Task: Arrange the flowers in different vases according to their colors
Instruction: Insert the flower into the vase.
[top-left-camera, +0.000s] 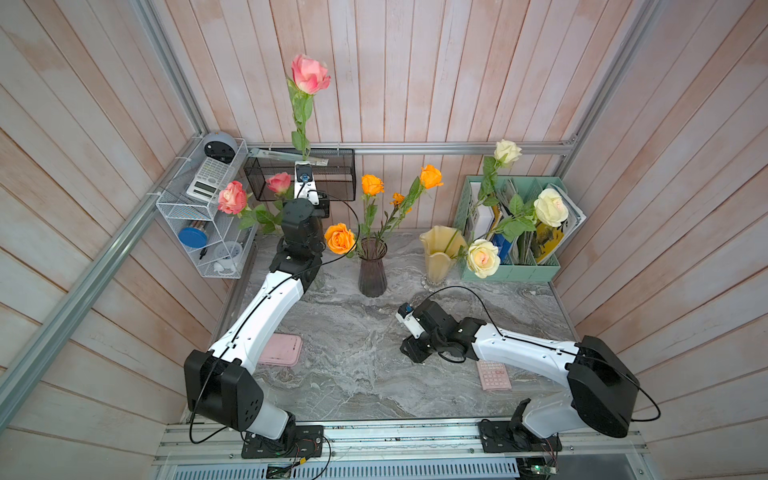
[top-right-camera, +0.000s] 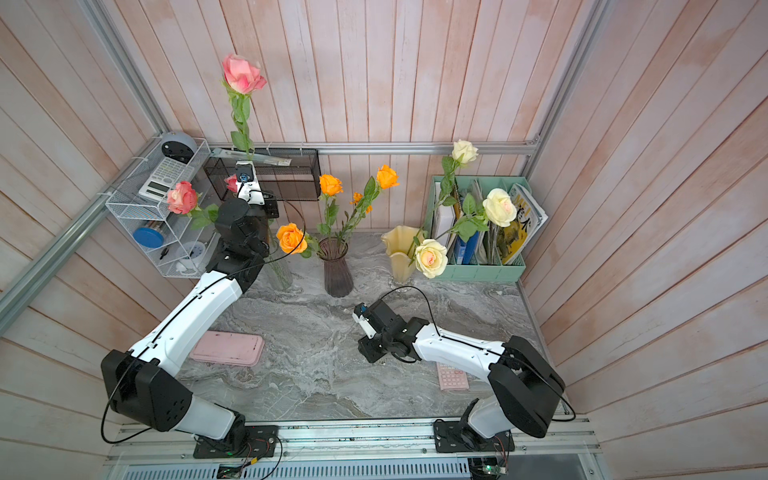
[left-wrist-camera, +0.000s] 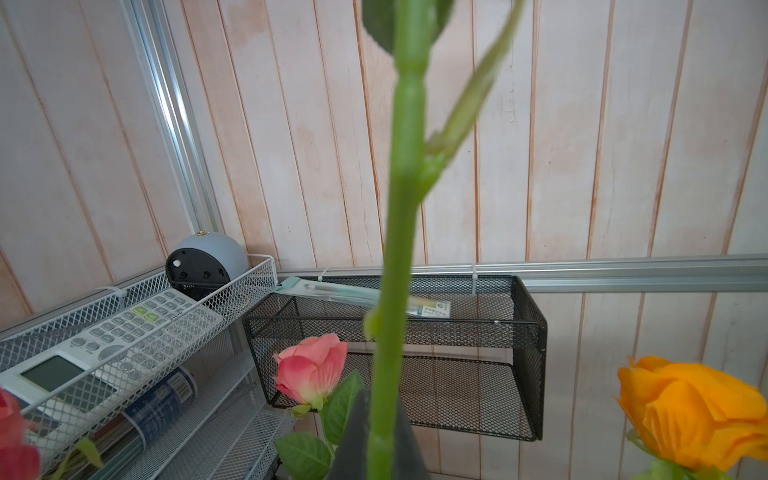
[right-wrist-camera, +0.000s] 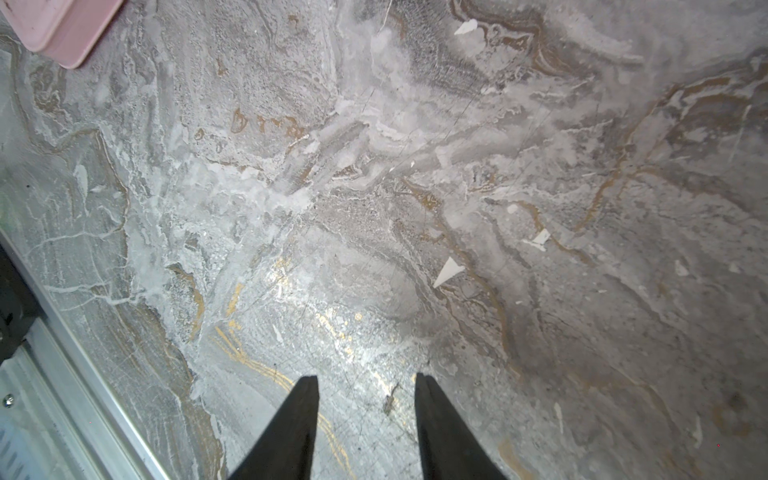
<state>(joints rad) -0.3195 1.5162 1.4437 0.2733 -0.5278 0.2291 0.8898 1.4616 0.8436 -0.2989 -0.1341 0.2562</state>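
The left gripper lowers this matching rose's green stem into the clear glass vase (top-right-camera: 280, 270) below next and releases it, since the vase holds the other pink roses.
My left gripper (left-wrist-camera: 381, 401) is raised at the back left and shut on the green stem (left-wrist-camera: 397, 232) of a pink rose (top-left-camera: 309, 75), which stands upright above it. Two more pink roses (top-left-camera: 232, 197) lean out of the clear glass vase (top-right-camera: 280, 270), which my left arm largely hides. The dark purple vase (top-left-camera: 372, 268) holds four orange roses (top-left-camera: 340, 238). Three cream roses (top-left-camera: 483, 257) sit in the pale yellow vase (top-left-camera: 438, 253). My right gripper (right-wrist-camera: 366, 378) points down over the bare marble mid-table, open, with nothing between its fingers.
A mint-green file holder (top-left-camera: 511, 268) with magazines stands at the back right. A black mesh basket (top-left-camera: 332, 176) and a white wire shelf (top-left-camera: 199, 216) hang at the back left. A pink tray (top-left-camera: 282, 349) and a pink calculator (top-left-camera: 494, 374) lie near the front.
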